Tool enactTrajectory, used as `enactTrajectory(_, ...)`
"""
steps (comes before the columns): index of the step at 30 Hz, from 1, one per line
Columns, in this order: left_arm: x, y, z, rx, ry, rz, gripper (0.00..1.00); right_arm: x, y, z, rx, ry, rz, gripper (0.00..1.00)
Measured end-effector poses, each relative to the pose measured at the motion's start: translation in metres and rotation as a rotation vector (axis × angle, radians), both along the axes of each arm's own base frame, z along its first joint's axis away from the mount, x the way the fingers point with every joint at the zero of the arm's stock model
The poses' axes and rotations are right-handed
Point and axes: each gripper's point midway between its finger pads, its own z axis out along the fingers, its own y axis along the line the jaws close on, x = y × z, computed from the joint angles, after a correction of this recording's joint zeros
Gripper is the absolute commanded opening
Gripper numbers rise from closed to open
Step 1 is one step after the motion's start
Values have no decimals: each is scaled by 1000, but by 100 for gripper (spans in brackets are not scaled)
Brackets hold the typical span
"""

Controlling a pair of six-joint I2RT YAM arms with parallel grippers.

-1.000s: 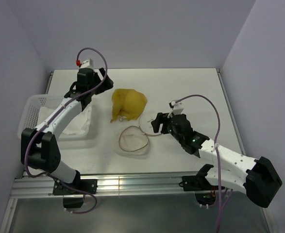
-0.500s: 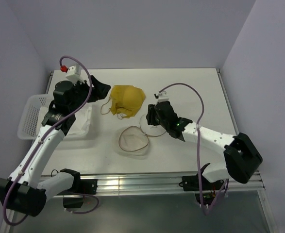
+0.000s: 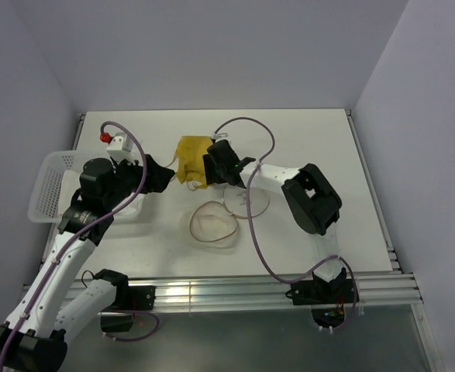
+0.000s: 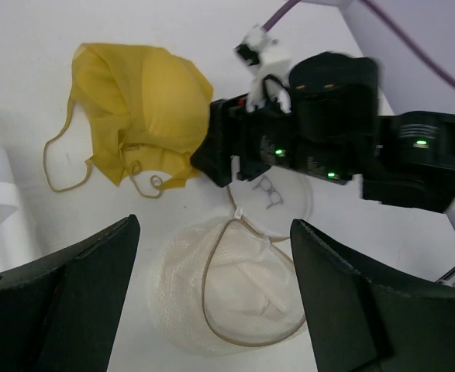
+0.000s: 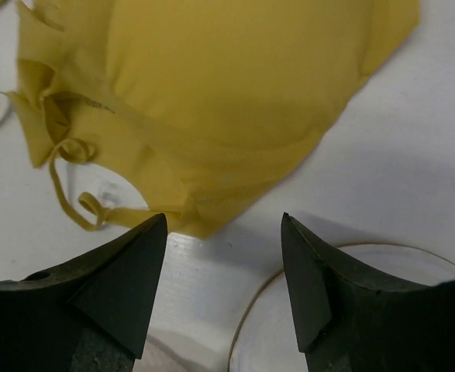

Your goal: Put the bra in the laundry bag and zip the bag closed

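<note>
The bra's near hem corner [image 3: 203,185] [image 5: 218,211] is just below my right gripper, and the gripper's open fingers are already on both sides of that cloth. My right gripper will next lower them onto it and close.
The mustard-yellow bra [image 3: 191,159] lies crumpled on the white table, straps trailing to its left. My right gripper [image 3: 210,169] is open at the bra's right edge. In the right wrist view the gripper [image 5: 223,271] hovers just above the bra's [image 5: 211,85] lower hem and holds nothing. The laundry bag [image 3: 210,226] lies open in front of the bra, brownish rim up, with its round lid [image 3: 252,203] flopped to the right. My left gripper [image 3: 163,175] is open and empty, left of the bra. In the left wrist view the gripper [image 4: 211,294] is above the bag [image 4: 235,302].
A white perforated basket [image 3: 47,180] with a white cloth [image 3: 128,200] stands at the left edge, under my left arm. Purple cables loop over both arms. The table's walls close in at the back and on both sides.
My right arm has stretched far left and forward, from beside the lid to the bra's right edge. My left arm has risen and drawn a little toward the front, still left of the bra.
</note>
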Motion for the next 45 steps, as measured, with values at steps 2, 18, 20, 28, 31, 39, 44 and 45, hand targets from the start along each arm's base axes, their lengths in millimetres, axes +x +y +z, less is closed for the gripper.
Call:
enactTrajectory(2, -5, 0, 9, -10, -30, -12, 86, 0, 4, -16, -8, 39, 2, 66)
enactTrajectory(18, -7, -4, 11, -14, -41, -38, 86, 25, -1, -27, -81, -29, -44, 0)
enactTrajectory(20, -6, -4, 8, -9, -33, -38, 86, 30, -4, -20, -103, -71, -40, 0)
enactTrajectory(28, -3, -5, 9, -15, -37, -44, 87, 39, -14, 123, -93, -374, 44, 0)
enactTrajectory(31, -4, -8, 15, -31, -46, -56, 88, 29, -23, 205, -60, -534, 78, 0)
enactTrajectory(39, -5, -8, 55, -61, -131, -55, 89, -30, -36, 319, -80, -772, 231, 0)
enactTrajectory(44, -12, -20, 67, -84, -168, -126, 93, -67, -31, 342, -51, -807, 359, 0)
enactTrajectory(45, -16, -26, 70, -91, -176, -158, 94, -74, -33, 348, -37, -816, 373, 0)
